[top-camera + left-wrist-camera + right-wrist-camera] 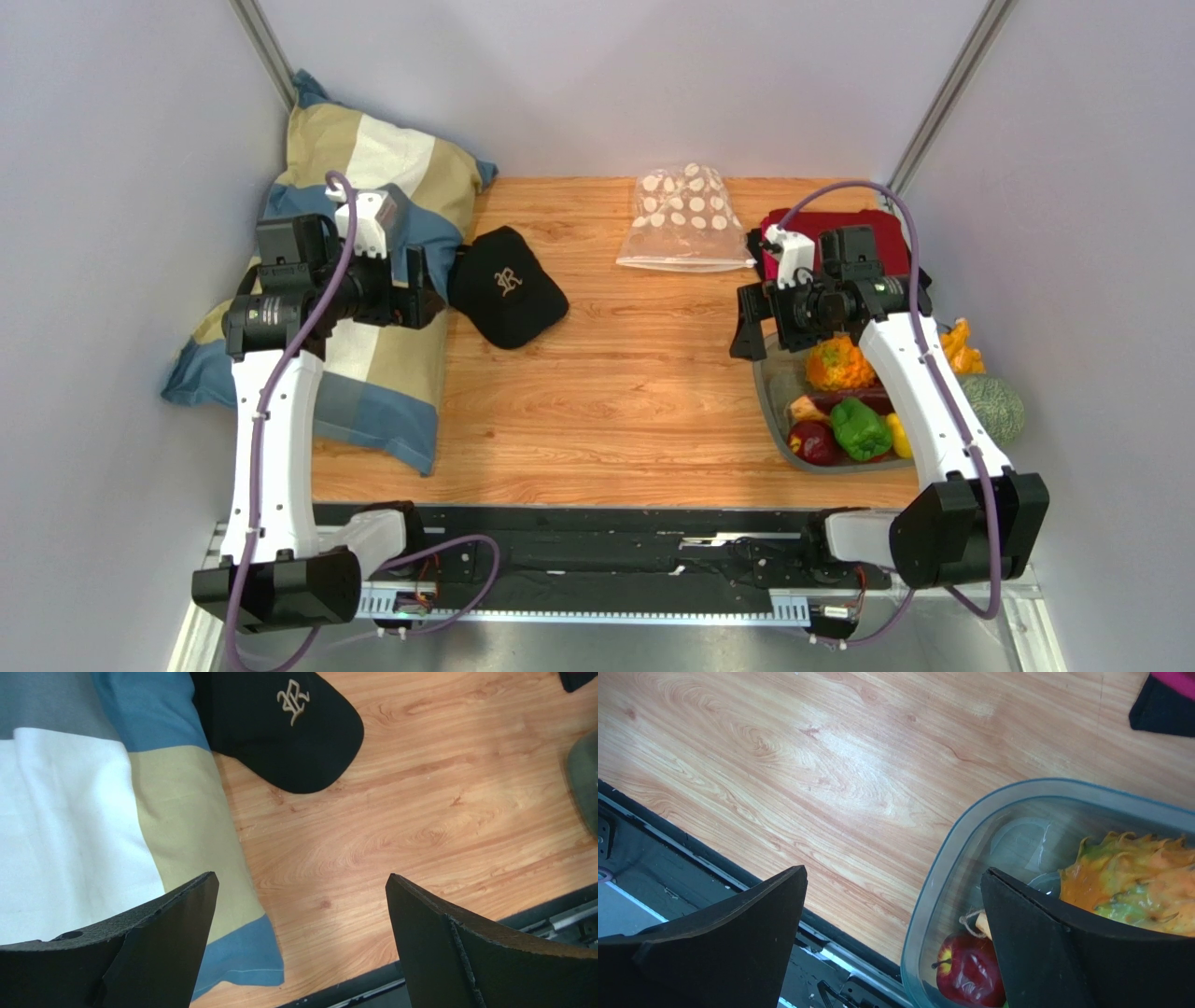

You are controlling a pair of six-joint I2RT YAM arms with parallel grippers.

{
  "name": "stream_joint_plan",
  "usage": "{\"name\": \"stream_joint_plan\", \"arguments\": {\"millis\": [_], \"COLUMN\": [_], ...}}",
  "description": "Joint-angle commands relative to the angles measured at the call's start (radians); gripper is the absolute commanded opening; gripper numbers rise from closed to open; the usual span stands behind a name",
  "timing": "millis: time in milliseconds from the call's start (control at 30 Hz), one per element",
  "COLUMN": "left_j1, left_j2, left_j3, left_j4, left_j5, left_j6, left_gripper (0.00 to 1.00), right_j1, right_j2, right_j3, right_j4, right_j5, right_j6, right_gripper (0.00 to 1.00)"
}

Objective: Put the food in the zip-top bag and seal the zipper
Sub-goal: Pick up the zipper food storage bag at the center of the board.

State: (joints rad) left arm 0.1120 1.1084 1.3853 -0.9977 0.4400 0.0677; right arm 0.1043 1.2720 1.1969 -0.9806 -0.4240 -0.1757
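Note:
I need to reach outward with my right gripper next, lower it onto the zip-top bag's near edge (687, 265) and close. The edge is outward of and below the gripper, and the bag lies flat.
The zip-top bag (686, 220), clear with white dots, lies flat at the back middle of the wooden table; its zipper is too small to make out. The food sits in a grey tray (776, 399) at the right: a green pepper (859, 427), a red apple (817, 444) and an orange spiky fruit (839, 364). My right gripper (751, 319) is open and empty above the tray's left rim (934, 882); its wrist view (894, 870) shows the apple (966, 969) and the spiky fruit (1137, 878). My left gripper (424, 287) (300, 876) is open and empty over the pillow's edge.
A black cap (508, 287) (281, 728) lies left of centre. A blue, white and tan pillow (372, 182) (84, 812) fills the left side. Folded red and black cloths (828, 224) lie behind the tray. A green round vegetable (993, 406) sits right of the tray.

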Motion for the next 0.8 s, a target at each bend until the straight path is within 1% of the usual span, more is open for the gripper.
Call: {"name": "stream_joint_plan", "arguments": {"millis": [0,167,267,300,333,500,567,600,633,700,733,767], "left_j1": [0.002,0.000,0.002,0.000,0.000,-0.002,0.000,0.002,0.000,0.002,0.000,0.000], "left_j2": [-0.073,-0.137,-0.159,-0.165,-0.168,-0.148,-0.147,-0.148,-0.150,-0.150,-0.147,-0.145], "left_j3": [-0.018,-0.057,-0.069,-0.075,-0.075,-0.054,-0.052,-0.055,-0.058,-0.061,-0.063,-0.062], "left_j4": [0.099,0.169,0.203,0.221,0.228,0.223,0.226,0.232,0.238,0.249,0.252,0.257], "left_j5": [-0.027,-0.020,-0.007,-0.004,0.005,0.038,0.065,0.071,0.083,0.091,0.092,0.089], "left_j6": [-0.054,-0.103,-0.098,-0.104,-0.103,-0.118,-0.118,-0.118,-0.118,-0.117,-0.117,-0.117], "left_gripper": [0.99,0.99,0.99,0.99,0.99,0.99,0.99,0.99,0.99,0.99,0.99,0.99], "right_j1": [0.028,0.063,0.099,0.110,0.124,0.228,0.267,0.278,0.285,0.305,0.310,0.320], "right_j2": [0.036,0.085,0.121,0.127,0.147,0.228,0.271,0.286,0.320,0.360,0.404,0.429], "right_j3": [0.079,0.131,0.139,0.138,0.138,0.193,0.198,0.193,0.178,0.162,0.155,0.148], "right_j4": [0.054,0.079,0.132,0.155,0.195,0.258,0.322,0.350,0.417,0.486,0.553,0.586], "right_j5": [0.036,0.077,0.149,0.197,0.218,0.367,0.416,0.473,0.494,0.557,0.579,0.600], "right_j6": [-0.031,-0.068,-0.117,-0.136,-0.177,-0.295,-0.359,-0.387,-0.412,-0.493,-0.514,-0.537], "right_gripper": [1.00,1.00,1.00,1.00,1.00,1.00,0.99,0.99,0.98,0.94,0.93,0.92]}}
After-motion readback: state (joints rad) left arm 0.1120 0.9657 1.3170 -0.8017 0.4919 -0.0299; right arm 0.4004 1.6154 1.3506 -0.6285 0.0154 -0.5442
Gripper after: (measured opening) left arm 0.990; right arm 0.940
